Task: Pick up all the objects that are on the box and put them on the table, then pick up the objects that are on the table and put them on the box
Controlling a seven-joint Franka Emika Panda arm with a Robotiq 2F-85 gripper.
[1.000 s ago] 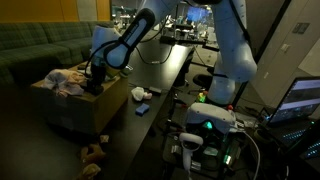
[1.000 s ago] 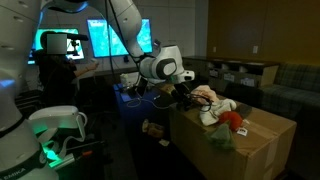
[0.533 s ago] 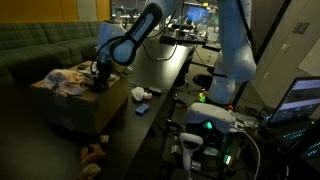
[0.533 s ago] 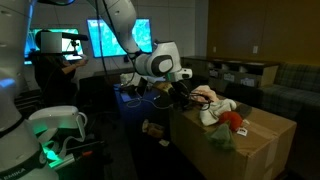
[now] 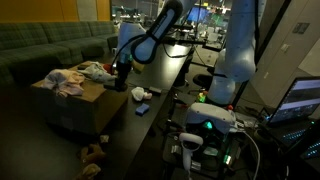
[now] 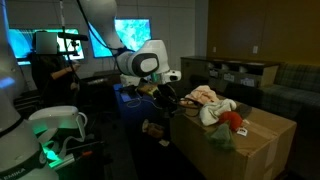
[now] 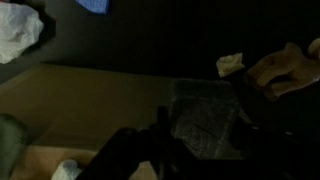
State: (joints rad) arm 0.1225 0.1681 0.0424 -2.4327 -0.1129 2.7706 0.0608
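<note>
My gripper lowers the grey piece (image 7: 205, 118) down and back onto the bare tabletop beside the blue object (image 7: 155, 25) next, clear of the box, and releases it.
A cardboard box (image 5: 78, 108) (image 6: 255, 140) holds a pile of cloths and soft toys (image 5: 68, 78) (image 6: 212, 102), with a red item (image 6: 232, 120) in it. My gripper (image 5: 120, 82) (image 6: 170, 90) hangs past the box's edge, over the gap next to the dark table (image 5: 165, 75). In the wrist view the jaws (image 7: 200, 140) are very dark. A dark grey textured piece (image 7: 205, 118) sits between them and seems to be held. A white object (image 5: 140, 94) (image 7: 20, 30) and a blue one (image 5: 142, 110) (image 7: 95, 5) lie on the table.
A tan plush toy (image 5: 95, 152) (image 6: 152, 128) (image 7: 285, 65) lies on the floor beside the box, with a small white scrap (image 7: 230, 63) near it. A white device with green lights lies by my arm's base. A sofa (image 5: 40, 45) is behind the box.
My gripper has lifted off the pile on the box and swung sideways toward the table, now past the box's edge. The pile on the box looks unchanged.
</note>
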